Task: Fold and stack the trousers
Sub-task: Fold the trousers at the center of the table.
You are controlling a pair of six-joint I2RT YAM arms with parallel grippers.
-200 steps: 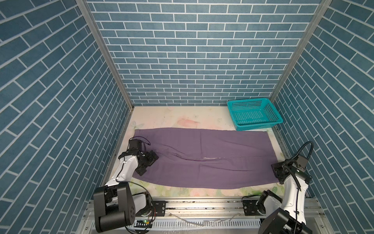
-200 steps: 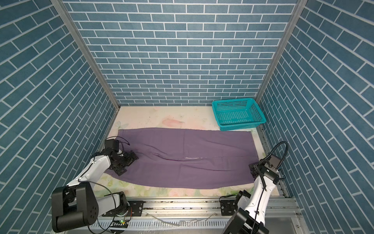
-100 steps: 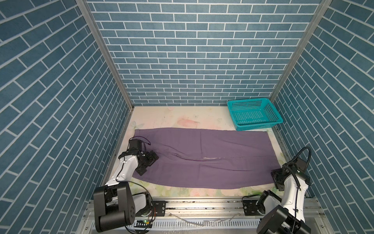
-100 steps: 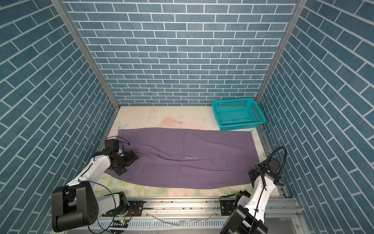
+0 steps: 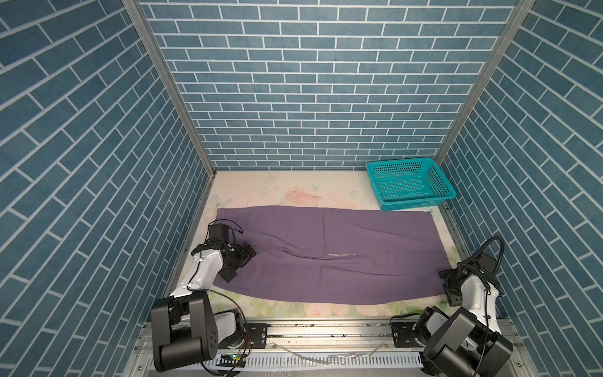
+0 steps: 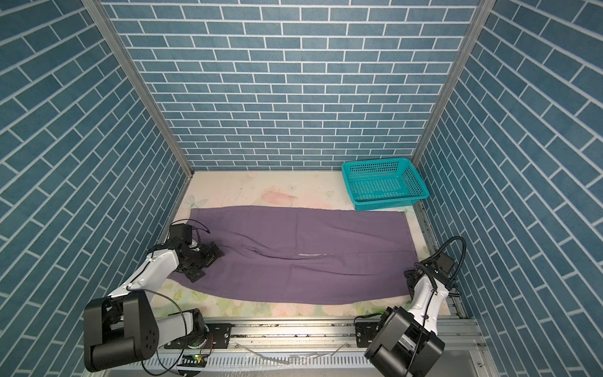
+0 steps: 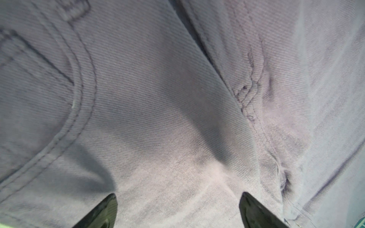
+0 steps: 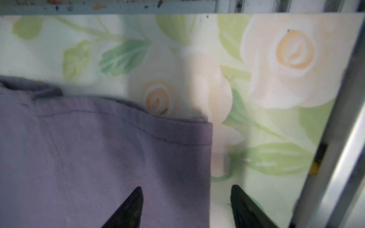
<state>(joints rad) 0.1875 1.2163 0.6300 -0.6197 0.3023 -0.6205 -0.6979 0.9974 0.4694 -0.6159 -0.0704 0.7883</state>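
My left gripper needs to move back and down onto the near corner of the trousers' waist end (image 5: 220, 284) and close there, because its open fingers are still above the trousers, inside their edge.
The muted-purple trousers (image 5: 326, 261) (image 6: 310, 258) lie spread flat across the table, waist end at the left and leg hems at the right. My left gripper (image 5: 243, 261) (image 6: 208, 261) hovers over the waist end, open. In the left wrist view, cloth (image 7: 158, 98) with a pocket seam fills the frame between the spread fingers (image 7: 178, 195). My right gripper (image 5: 445, 284) (image 6: 409, 280) (image 8: 186, 189) is open at the near right hem corner (image 8: 207, 130). One fingertip (image 8: 136, 199) is over the cloth, the other (image 8: 239, 197) over the table. Nothing is held.
A teal perforated basket (image 5: 414, 204) (image 6: 388, 204) stands empty at the back right corner, just beyond the far leg hem. The table has a floral cover (image 8: 276, 79) (image 5: 293, 189). Brick-pattern walls close in on three sides, and a metal rail (image 5: 326, 329) runs along the front.
My right gripper has stayed open and shifted slightly toward the front edge. The left arm and the trousers have not visibly moved.
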